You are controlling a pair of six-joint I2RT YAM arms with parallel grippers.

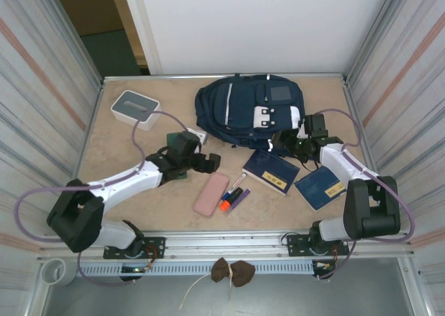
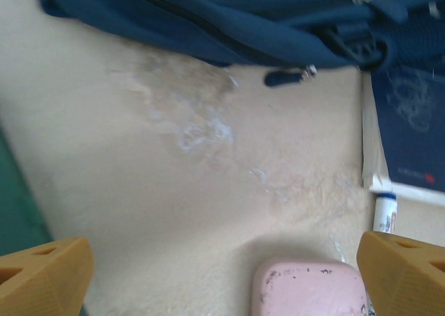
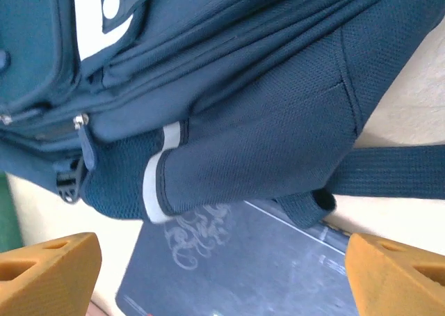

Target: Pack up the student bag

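Note:
My left gripper will next reach outward and close on the dark blue tab of the zipper pull (image 1: 233, 146) (image 2: 309, 72). The tab sticks out clear of the bag's near edge.
The student bag (image 1: 250, 111) is a navy backpack lying flat at the back middle of the table. My left gripper (image 1: 208, 163) hovers open in front of its lower left edge. In the left wrist view the left gripper (image 2: 222, 288) has bare table between its orange fingers (image 2: 45, 278), the bag (image 2: 243, 17) ahead, and the end of a pink pencil case (image 2: 309, 288) just inside the right finger. My right gripper (image 1: 285, 143) is at the bag's lower right corner. Seen from its wrist, the right gripper (image 3: 222, 281) stands open over a navy book (image 3: 243, 267), holding nothing, with the bag (image 3: 243, 107) just beyond.
A pink pencil case (image 1: 211, 194), markers (image 1: 233, 196) and two navy books (image 1: 271, 171) (image 1: 320, 187) lie in front of the bag. A white-and-grey box (image 1: 135, 108) stands at the back left. A green item (image 1: 177, 173) lies under the left arm. A bag strap (image 3: 403, 170) trails to the right.

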